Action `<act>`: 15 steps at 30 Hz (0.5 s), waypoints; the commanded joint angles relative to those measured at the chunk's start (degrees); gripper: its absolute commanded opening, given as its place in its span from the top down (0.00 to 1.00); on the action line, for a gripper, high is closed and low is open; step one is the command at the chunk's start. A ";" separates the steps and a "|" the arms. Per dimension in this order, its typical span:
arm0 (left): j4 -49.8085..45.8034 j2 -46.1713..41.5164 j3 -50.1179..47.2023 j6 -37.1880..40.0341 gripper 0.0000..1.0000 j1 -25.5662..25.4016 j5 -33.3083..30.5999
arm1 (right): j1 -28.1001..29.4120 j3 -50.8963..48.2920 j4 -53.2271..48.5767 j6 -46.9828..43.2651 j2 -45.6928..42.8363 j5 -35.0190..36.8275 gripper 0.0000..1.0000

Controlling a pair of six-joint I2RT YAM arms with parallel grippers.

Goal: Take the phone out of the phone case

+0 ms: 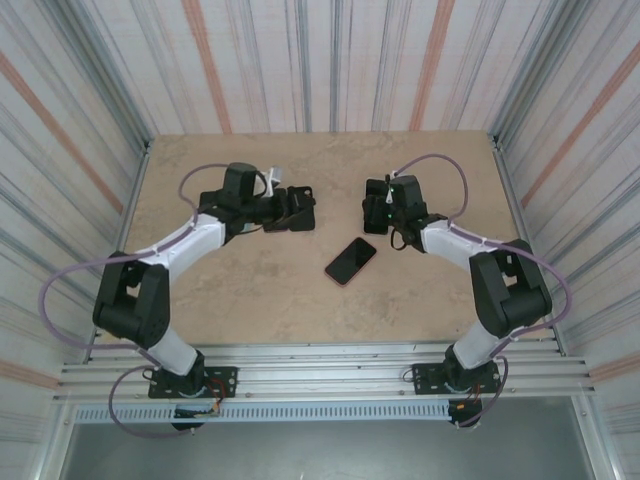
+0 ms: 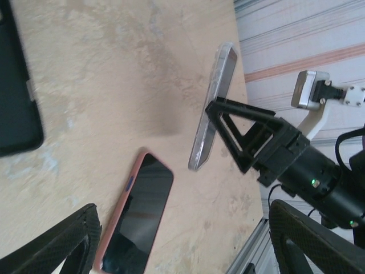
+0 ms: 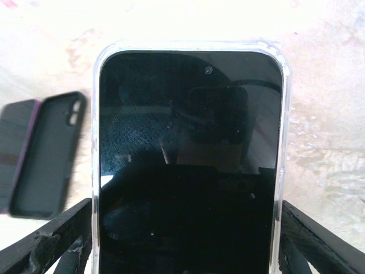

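I should move my open left gripper across toward my right gripper and onto the clear phone case [image 1: 376,206] [image 2: 211,108], because that case is held up off the table there.
My right gripper [image 3: 188,251] [image 1: 382,212] is shut across the width of a black-screened phone [image 3: 188,160] in a clear phone case [image 3: 95,171]. Its fingers [image 3: 319,245] press on the case's two long edges. The left wrist view has this cased phone [image 2: 214,108] edge-on, lifted off the table. My left gripper [image 2: 182,251] [image 1: 297,210] stands open with nothing between its fingers [image 2: 57,248], facing the right gripper from the left. Below and ahead of the left gripper, a second phone in a pink case [image 2: 134,214] [image 1: 350,261] lies face up on the table.
An empty black case [image 3: 43,154] [image 2: 14,85] lies on the table beside my left gripper. The tan tabletop [image 1: 250,290] is walled by striped panels on three sides. A metal rail [image 1: 320,370] runs along the near edge.
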 commanded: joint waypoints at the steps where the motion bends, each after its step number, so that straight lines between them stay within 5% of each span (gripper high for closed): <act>1: -0.11 3.11 5.62 0.46 0.21 -2.30 -1.29 | -0.11 -1.80 7.08 -0.70 -4.42 -5.04 0.42; 15: -13.13 17.70 27.83 9.81 0.29 -8.48 -4.39 | 3.06 -5.34 11.96 0.86 -9.13 -11.00 0.43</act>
